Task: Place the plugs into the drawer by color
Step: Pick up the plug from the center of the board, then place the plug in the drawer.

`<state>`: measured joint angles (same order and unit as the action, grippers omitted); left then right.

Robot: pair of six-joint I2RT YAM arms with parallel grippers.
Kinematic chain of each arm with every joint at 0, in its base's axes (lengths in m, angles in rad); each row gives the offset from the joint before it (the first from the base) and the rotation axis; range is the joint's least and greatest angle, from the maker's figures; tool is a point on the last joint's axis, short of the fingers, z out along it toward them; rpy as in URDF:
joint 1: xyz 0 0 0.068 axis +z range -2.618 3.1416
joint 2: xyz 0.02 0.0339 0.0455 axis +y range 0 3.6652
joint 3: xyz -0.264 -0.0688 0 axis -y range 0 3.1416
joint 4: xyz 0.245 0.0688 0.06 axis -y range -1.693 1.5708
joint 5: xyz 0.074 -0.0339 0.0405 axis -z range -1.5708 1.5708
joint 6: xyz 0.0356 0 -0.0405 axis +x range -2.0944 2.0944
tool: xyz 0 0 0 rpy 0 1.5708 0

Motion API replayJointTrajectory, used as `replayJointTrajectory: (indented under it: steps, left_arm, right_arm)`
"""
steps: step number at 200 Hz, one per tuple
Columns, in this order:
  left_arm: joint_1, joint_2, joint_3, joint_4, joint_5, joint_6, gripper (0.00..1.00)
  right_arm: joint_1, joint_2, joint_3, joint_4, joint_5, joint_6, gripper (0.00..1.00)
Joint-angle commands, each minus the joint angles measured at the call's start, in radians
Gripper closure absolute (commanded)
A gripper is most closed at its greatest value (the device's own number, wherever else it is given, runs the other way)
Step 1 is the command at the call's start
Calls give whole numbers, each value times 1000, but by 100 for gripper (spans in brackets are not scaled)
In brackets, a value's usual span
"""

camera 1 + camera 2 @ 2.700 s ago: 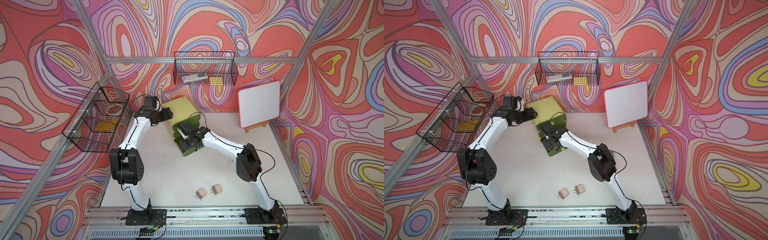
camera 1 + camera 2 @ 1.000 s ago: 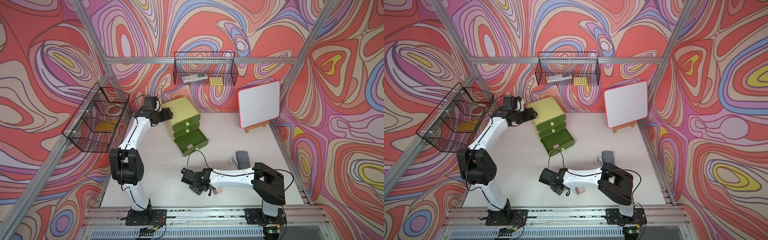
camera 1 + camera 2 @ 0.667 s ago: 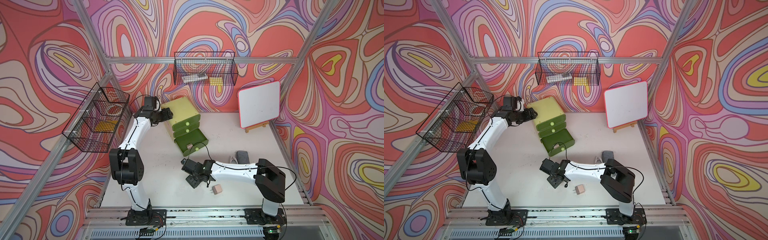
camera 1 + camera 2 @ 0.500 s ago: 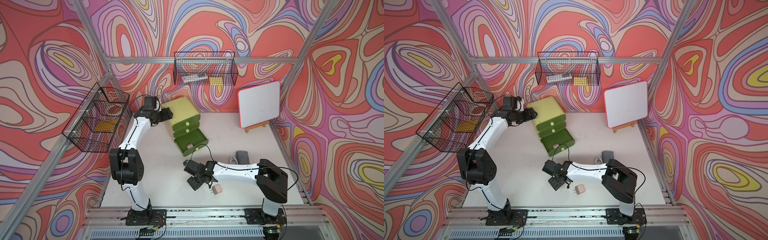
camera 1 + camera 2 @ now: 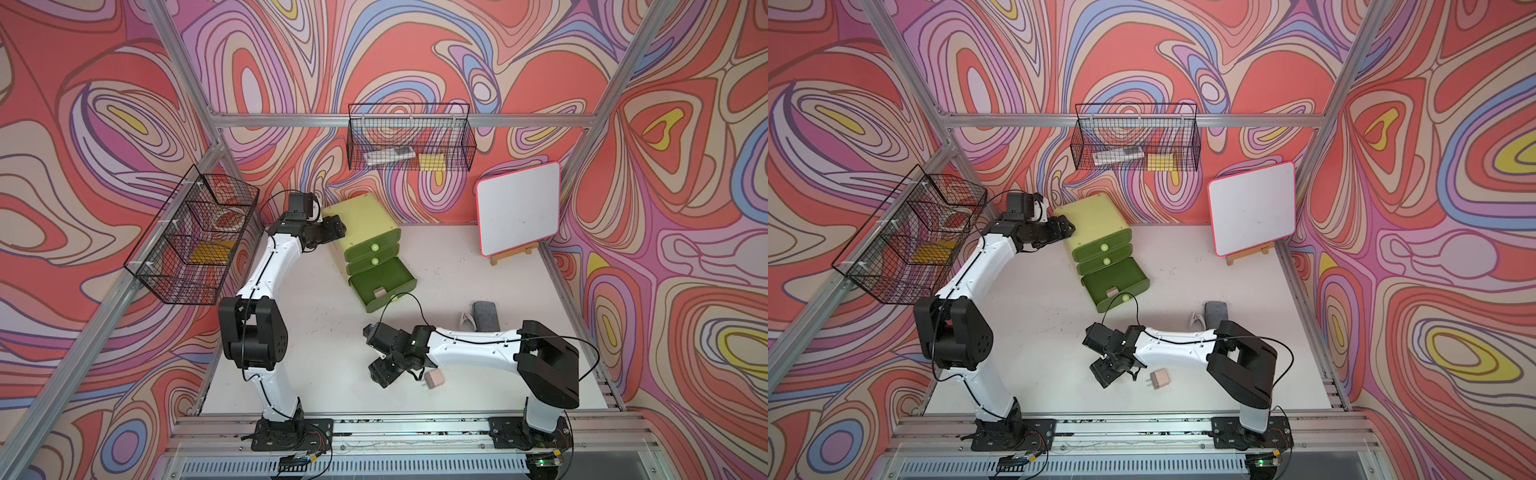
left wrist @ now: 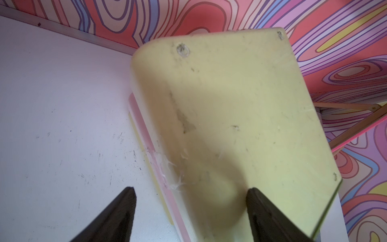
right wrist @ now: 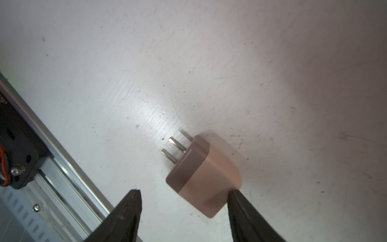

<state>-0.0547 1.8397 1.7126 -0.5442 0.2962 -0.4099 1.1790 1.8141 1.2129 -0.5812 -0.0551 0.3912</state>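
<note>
Next, my right gripper turns its open fingers in line with the pink plug's sides, lowers them around its body and closes, as the plug lies aslant below.
The drawer is a pale yellow-green cabinet at the back of the table. Its bottom drawer is pulled out, and a pink plug lies inside. My left gripper stands open astride the cabinet's back corner. One finger is over the top and the other is over the table beside it. Another pink plug lies on its side near the table's front. My right gripper is open above and to the left of it.
A grey eraser and a small white clip lie right of the open drawer. A whiteboard on an easel stands at the back right. Wire baskets hang on the back wall and the left wall. The front rail runs close to the right gripper.
The right arm has left the open drawer and come down to the table's front, then hovered by the pink plug. One plug shows there where two lay. The left arm has not moved.
</note>
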Motion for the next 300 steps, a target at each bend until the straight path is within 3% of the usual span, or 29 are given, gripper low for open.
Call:
replayJointTrajectory:
  steps: [1, 11, 32, 58, 89, 164, 201, 230, 244, 268, 300]
  left_arm:
    - [-7, 3, -34, -101, -17, 8, 18]
    - [-7, 3, -32, -101, -17, 9, 18]
    - [-7, 1, -32, -101, -17, 11, 18]
    - [-7, -6, -34, -105, -30, 14, 18]
    - [-7, -5, -34, -104, -24, 13, 18]
    - [-7, -4, -34, -105, -24, 13, 18]
    - [-7, -3, -33, -105, -26, 15, 18]
    - [-7, -5, -33, -105, -27, 14, 18]
    - [-7, -5, -34, -105, -29, 14, 18]
    - [-7, 1, -34, -105, -32, 16, 18]
    - [-7, 0, -33, -105, -47, 22, 18]
  right_arm:
    - [50, -5, 66, -111, 111, -127, 33]
    - [54, -7, 88, -168, 223, -199, 33]
    - [52, -34, 63, -144, 275, -411, 33]
    - [48, -12, 49, -98, 187, -598, 32]
    - [-18, 66, 107, -151, 79, -655, 33]
    - [-65, 150, 149, -88, 12, -663, 40]
    - [-71, 175, 154, -87, -5, -642, 51]
    - [-85, 174, 167, -124, 2, -605, 68]
    - [-95, 142, 172, -135, 23, -580, 70]
    - [-157, 52, 187, -112, 48, -527, 72]
    - [-314, 0, 250, -32, 96, -425, 73]
